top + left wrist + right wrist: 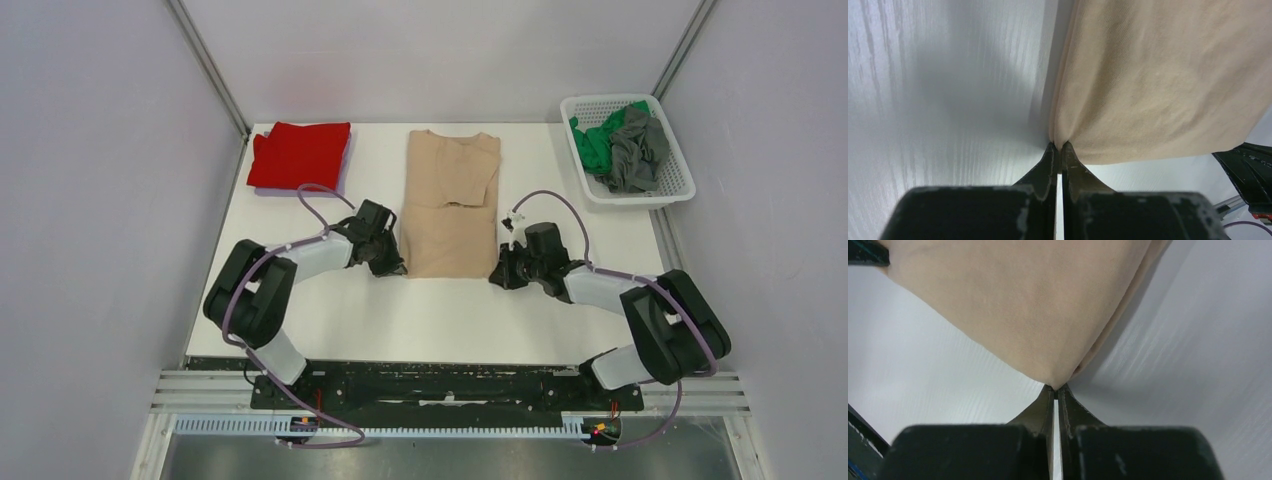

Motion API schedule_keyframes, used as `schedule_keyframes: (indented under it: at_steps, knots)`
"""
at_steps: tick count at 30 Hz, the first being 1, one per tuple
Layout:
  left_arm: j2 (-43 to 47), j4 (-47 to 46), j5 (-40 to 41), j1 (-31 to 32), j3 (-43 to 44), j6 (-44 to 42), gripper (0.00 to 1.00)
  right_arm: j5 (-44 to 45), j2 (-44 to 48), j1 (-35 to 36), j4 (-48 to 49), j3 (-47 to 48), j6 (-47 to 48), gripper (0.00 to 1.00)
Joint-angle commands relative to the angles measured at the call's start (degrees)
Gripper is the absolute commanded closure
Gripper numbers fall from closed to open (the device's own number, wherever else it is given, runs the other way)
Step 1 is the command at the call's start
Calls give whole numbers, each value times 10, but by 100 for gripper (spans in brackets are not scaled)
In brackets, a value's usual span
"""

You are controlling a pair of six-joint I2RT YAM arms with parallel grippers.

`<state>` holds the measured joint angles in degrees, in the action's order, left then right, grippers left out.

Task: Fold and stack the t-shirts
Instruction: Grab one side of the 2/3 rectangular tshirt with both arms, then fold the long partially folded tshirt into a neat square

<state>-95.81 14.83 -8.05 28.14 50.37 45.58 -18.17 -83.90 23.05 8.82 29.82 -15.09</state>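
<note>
The shirt lies lengthwise. My left gripper will carry the near corner of the shirt up and outward, then down onto the far end of the shirt [424, 146] to let it go.
A beige t-shirt [450, 200] lies lengthwise in the middle of the table, its sides folded in. My left gripper [393, 268] is shut on its near left corner; the left wrist view shows that gripper [1059, 145] pinching the beige cloth [1158, 75] between its tips. At the near right corner my right gripper [498, 279] is shut too. In the right wrist view its tips [1055, 388] nip the very point of the beige corner [1023, 300]. A folded red t-shirt [299, 154] rests at the back left. Green [594, 142] and grey [637, 150] shirts lie crumpled in the basket.
A white mesh basket [667, 189] stands at the back right corner of the white table [440, 320]. Grey walls close in on both sides and behind. The arm bases and a metal rail run along the near edge.
</note>
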Motion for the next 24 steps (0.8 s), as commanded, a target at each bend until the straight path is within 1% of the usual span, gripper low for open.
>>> schedule_keyframes:
  at_steps: [1,3,5,7,10,13,15,17,20,22,24]
  knots:
    - [45,48,35,14,-38,13,98,-49,43,20,-32,-34,76,100]
    - [78,50,43,17,-60,18,98,-51,70,42,-54,-44,100,100]
    - [119,64,49,24,-82,25,98,-46,96,70,-80,-53,103,100]
    - [162,92,63,34,-101,33,98,-49,130,97,-106,-66,89,100]
    - [239,148,78,56,-130,52,98,-80,196,127,-141,-80,64,100]
    - [339,220,101,75,-152,82,98,-114,266,148,-184,-74,56,100]
    - [414,258,108,83,-161,104,98,-122,298,153,-228,-53,87,100]
    - [482,287,107,84,-165,119,98,-112,321,153,-260,-30,101,100]
    - [548,316,104,84,-153,127,98,-137,341,154,-261,-15,90,100]
    - [566,320,105,84,-144,130,98,-144,356,154,-246,-14,77,100]
    - [570,306,116,84,-141,132,98,-135,369,154,-225,-12,67,100]
